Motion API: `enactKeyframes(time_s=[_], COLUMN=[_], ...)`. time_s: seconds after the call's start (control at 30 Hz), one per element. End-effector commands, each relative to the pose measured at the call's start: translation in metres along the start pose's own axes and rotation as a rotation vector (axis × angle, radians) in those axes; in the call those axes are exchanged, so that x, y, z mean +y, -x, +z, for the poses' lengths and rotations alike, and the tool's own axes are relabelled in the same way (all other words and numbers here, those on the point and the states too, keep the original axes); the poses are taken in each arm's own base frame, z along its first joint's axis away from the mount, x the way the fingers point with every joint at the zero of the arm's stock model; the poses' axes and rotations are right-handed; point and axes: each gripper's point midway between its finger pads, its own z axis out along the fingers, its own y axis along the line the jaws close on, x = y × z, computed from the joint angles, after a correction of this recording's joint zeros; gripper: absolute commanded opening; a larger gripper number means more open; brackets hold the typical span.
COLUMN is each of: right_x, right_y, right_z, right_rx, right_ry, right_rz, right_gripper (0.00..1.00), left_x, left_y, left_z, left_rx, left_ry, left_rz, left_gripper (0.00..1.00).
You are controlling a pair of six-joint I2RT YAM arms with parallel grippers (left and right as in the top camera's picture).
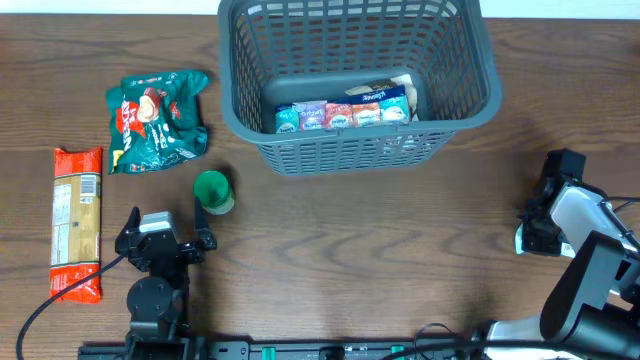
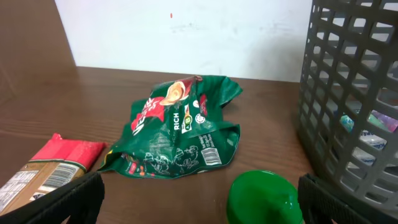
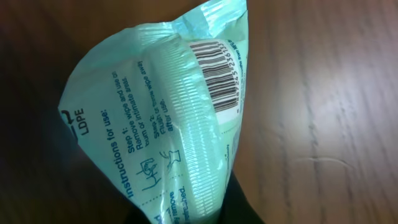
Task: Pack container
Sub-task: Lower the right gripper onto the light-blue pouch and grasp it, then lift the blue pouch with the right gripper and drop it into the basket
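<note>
The right gripper rises outward over the container's rim next and lowers there to release the wipes pack, since the container's bare bottom beyond the tissue packs leaves room.
The dark grey lattice container (image 1: 470, 110) stands at the back middle, with several small tissue packs (image 1: 345, 113) lying in it; its wall shows in the left wrist view (image 2: 354, 93). A green snack bag (image 1: 157, 120) lies left of it, also in the left wrist view (image 2: 180, 127). A green-capped jar (image 1: 212, 190) stands in front, just ahead of my open left gripper (image 1: 165, 232), nearer its right finger (image 2: 264, 199). My right gripper (image 1: 535, 235) is shut on a pale green wipes pack (image 3: 168, 118) at the right, just above the table.
A long red and tan cracker pack (image 1: 77, 222) lies at the far left, its end visible in the left wrist view (image 2: 46, 165). Cables run along the table's front edge.
</note>
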Motion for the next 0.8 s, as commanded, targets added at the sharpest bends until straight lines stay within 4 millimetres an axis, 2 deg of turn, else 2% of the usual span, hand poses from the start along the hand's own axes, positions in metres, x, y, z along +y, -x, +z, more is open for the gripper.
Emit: enactKeyframes(time_s=[0.0,0.2,0.33,0.4,0.5,0.6,0.63,0.67,0.77], right_x=[0.003,0.027,0.064,0.087,0.119,0.151,0.161,0.167,0.183], right_y=[0.001,0.009,0.023,0.030,0.039,0.041,0.038,0.035,0.020], right_z=[0.003,-0.011,-0.043,-0.067,-0.111,-0.168,-0.192,-0.208,-0.277], right_rx=[-0.006,-0.027,-0.067,-0.098,-0.145,-0.178,-0.184,-0.188,-0.218], right_ry=[0.013,0.090,0.196,0.266,0.389,0.550,0.620,0.665,0.855], right_rz=[-0.088,-0.206,-0.313,-0.367,-0.434,-0.527,-0.573,-0.605,-0.749], right_gripper=[0.01,0.01,0.01,0.01,0.01,0.01,0.01,0.02,0.02], left_x=[0.004,0.004,0.004,0.004,0.004,0.004,0.004,0.004,0.004], left_y=[-0.019,-0.019,-0.019,-0.019,-0.019,-0.019,-0.019,-0.019,-0.019], left_z=[0.002,0.002,0.002,0.002,0.002,0.002,0.002,0.002,0.002], left_rx=[0.050,0.050,0.050,0.050,0.050,0.050,0.050,0.050,0.050], left_ry=[0.019,0.019,0.019,0.019,0.019,0.019,0.019,0.019,0.019], left_rz=[0.017,0.017,0.017,0.017,0.017,0.017,0.017,0.017,0.017], left_gripper=[0.99,0.99,0.99,0.99,0.99,0.99,0.99,0.99,0.99])
